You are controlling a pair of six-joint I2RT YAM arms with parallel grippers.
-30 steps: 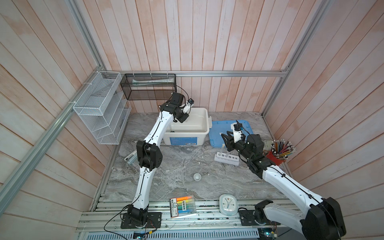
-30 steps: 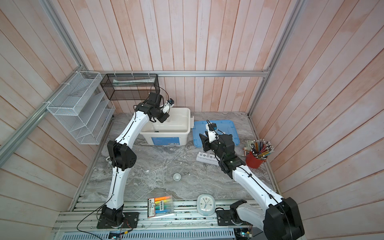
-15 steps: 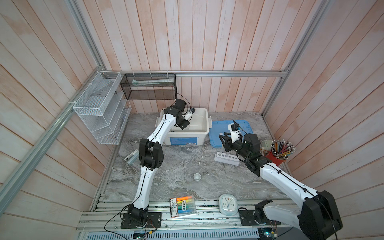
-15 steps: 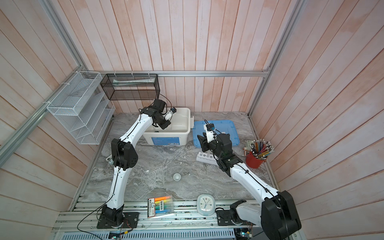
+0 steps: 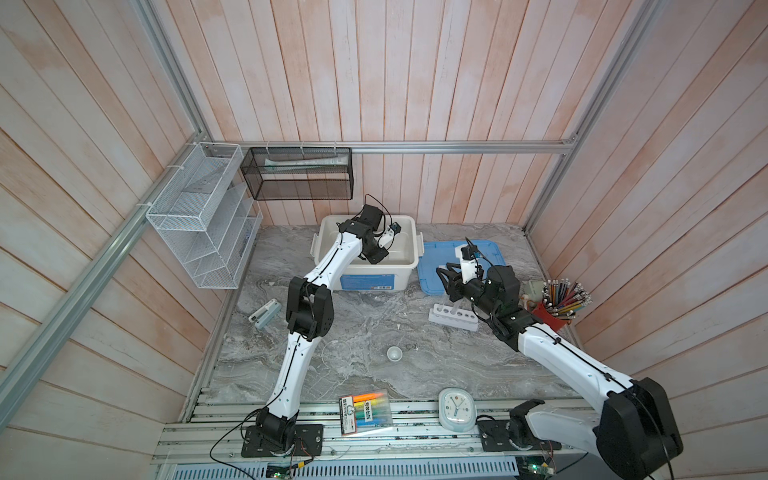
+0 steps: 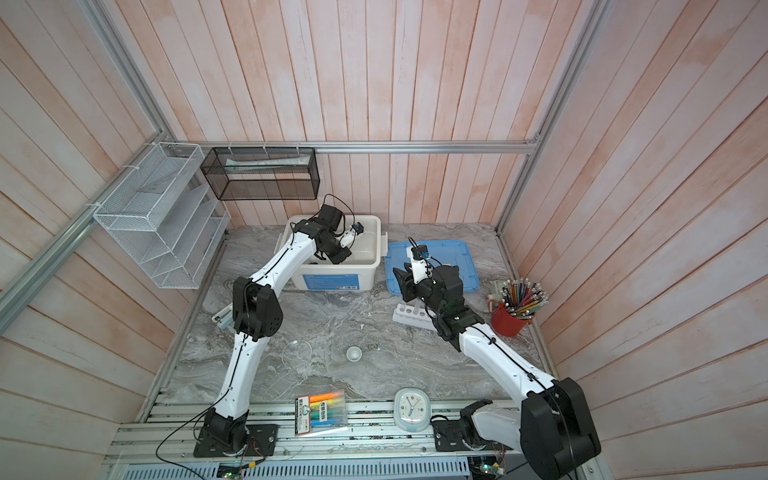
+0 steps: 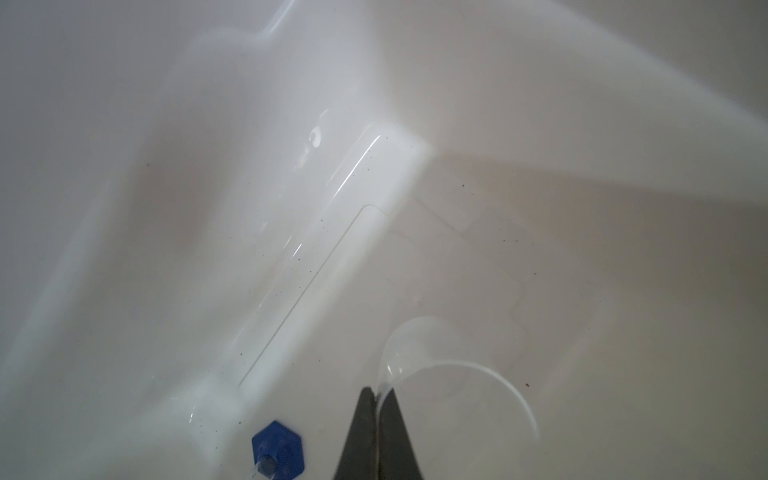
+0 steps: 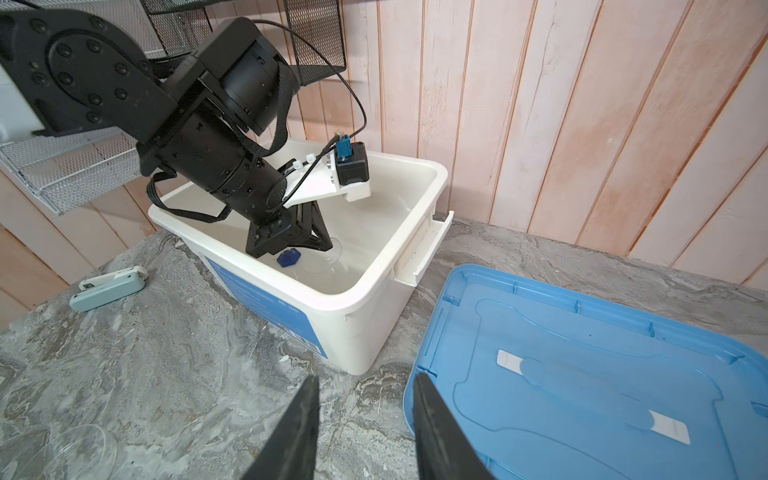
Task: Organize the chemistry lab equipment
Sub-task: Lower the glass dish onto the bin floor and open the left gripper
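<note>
My left gripper moves down toward the blue lid (image 8: 582, 374) next, away from the blue-based cylinder, and releases the glass dish's rim, since the bin's bare bottom lies there.
My left gripper (image 7: 379, 392) reaches down into the white bin (image 5: 409, 266) and is shut on the rim of the clear glass dish (image 7: 457, 374), which hangs just above the bin floor. The blue-based cylinder (image 7: 277, 451) lies beside it in the bin. In both top views the left gripper (image 5: 374, 257) (image 6: 336, 257) is inside the bin. My right gripper (image 8: 365, 376) hovers open and empty over the table between the bin and the blue lid (image 8: 582, 374). The white rack (image 5: 453, 318), tiny white bowl (image 5: 394, 353) and clear round dish (image 5: 336, 353) sit on the table.
A red cup of pencils (image 5: 552, 313) stands at the right wall behind my right arm. A round white clock (image 5: 457, 409) and a marker pack (image 5: 365, 411) lie at the front edge. A small white stapler-like item (image 5: 264, 313) lies left. Wire shelves (image 5: 199, 216) hang on the left wall.
My left gripper has come down from above the bin's rim into the bin with the glass dish. My right gripper has shifted slightly toward the bin, still open.
</note>
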